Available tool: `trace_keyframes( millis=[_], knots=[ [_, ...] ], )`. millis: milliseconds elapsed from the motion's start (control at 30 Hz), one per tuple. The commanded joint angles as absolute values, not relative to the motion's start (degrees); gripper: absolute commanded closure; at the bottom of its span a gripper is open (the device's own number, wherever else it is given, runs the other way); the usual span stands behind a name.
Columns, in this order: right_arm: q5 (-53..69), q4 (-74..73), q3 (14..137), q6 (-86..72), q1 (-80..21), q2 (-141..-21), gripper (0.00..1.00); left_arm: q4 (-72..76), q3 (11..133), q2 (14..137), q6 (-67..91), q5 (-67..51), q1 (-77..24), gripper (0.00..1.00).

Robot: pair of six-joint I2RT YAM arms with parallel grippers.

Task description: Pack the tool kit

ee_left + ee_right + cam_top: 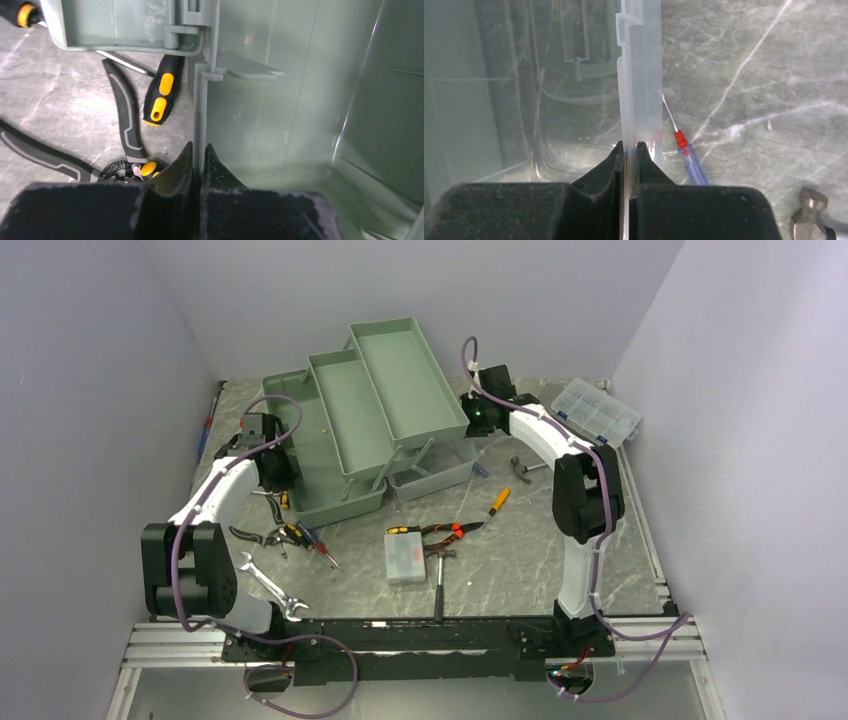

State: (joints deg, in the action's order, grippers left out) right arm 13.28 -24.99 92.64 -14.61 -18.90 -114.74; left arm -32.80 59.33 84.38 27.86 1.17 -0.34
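The claw hammer's head (518,469) (810,209) is to the right of my right gripper in the top view, so next my right gripper needs to pull the bin's rim toward the hammer's head and let go of the rim.
The green cantilever toolbox (360,410) stands open at the back centre, trays fanned out. My left gripper (275,470) is shut on its left wall; in the left wrist view the fingertips (198,150) pinch the green wall edge (200,110). My right gripper (478,425) is shut on the rim of the clear plastic bin (435,480) at the toolbox's right; in the right wrist view the jaws (629,146) clamp the translucent wall (639,75). Loose tools lie on the table in front.
Black pliers (262,536), screwdrivers (305,538) and a wrench (270,585) lie front left. A small parts box (404,556), hammer (440,580), red-handled pliers (445,531) and orange screwdriver (497,500) lie centre. A clear organiser (596,412) sits back right. A blue screwdriver (691,162) lies beside the bin.
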Motion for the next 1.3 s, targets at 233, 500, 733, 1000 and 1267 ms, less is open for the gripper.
trace_keyframes(
  millis=[233,500,733,1000,1267],
  knots=[
    [30.34,-12.13,97.48,-24.03,-27.50,-115.96,1.00,-27.45,68.62,78.71,32.09,-4.27,-2.11,1.00],
    [25.48,-8.93,85.16,-24.80,-26.61,-111.85,1.00,-23.53,65.92,84.38,32.30,-9.56,-2.39,1.00],
    [24.17,-8.70,75.76,-23.55,-22.00,-104.48,1.00,-22.48,68.49,89.93,31.25,-11.13,-4.79,1.00],
    [23.96,-9.39,68.02,-22.58,-17.03,-96.74,1.00,-25.67,76.89,96.23,29.61,-8.75,-11.06,1.00],
    [22.76,-12.65,65.21,-21.06,-12.84,-90.84,1.00,-26.65,81.71,102.16,28.76,-9.80,-13.40,1.00]
  ],
)
